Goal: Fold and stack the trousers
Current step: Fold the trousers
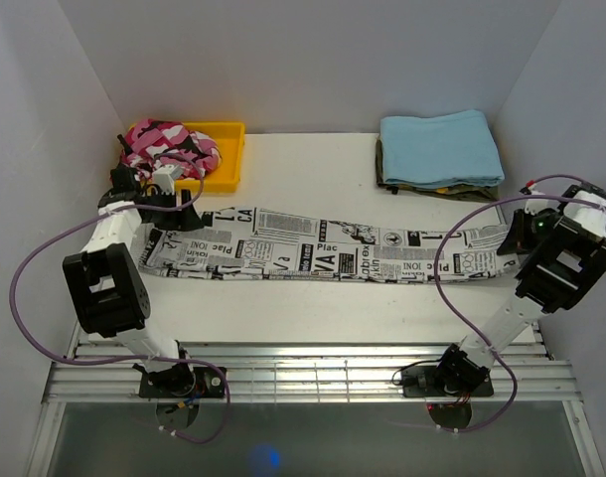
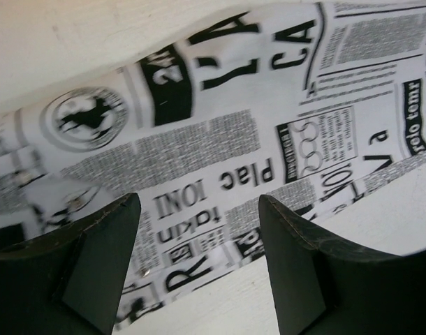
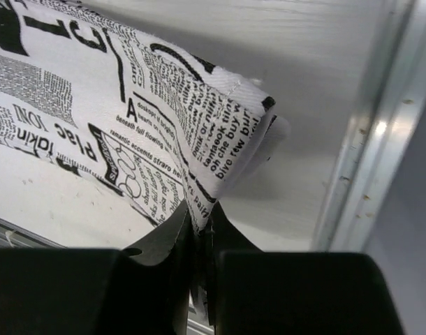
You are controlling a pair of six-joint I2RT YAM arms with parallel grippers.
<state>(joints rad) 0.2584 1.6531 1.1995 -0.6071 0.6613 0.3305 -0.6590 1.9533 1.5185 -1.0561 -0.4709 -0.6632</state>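
Observation:
The trousers lie stretched out at full length, so the robot's right gripper needs to swing to the left in the top view and release the end of the trousers onto their printed middle [image 1: 307, 248].
The trousers [image 1: 333, 245], white with black newspaper print, lie stretched flat across the table from left to right. My left gripper [image 1: 180, 217] is open just above their left end; in the left wrist view its fingers [image 2: 101, 265] straddle printed cloth [image 2: 220, 146] near the front edge. My right gripper [image 1: 518, 231] is shut on the right end of the trousers; in the right wrist view the cloth's corner [image 3: 206, 132] is pinched between the closed jaws and lifted off the table.
A yellow tray [image 1: 227, 157] holding a pink camouflage garment [image 1: 169, 147] stands at the back left. A folded light blue cloth [image 1: 440, 147] lies on a darker pile at the back right. White walls close in both sides; a metal rail [image 1: 313, 368] runs along the front.

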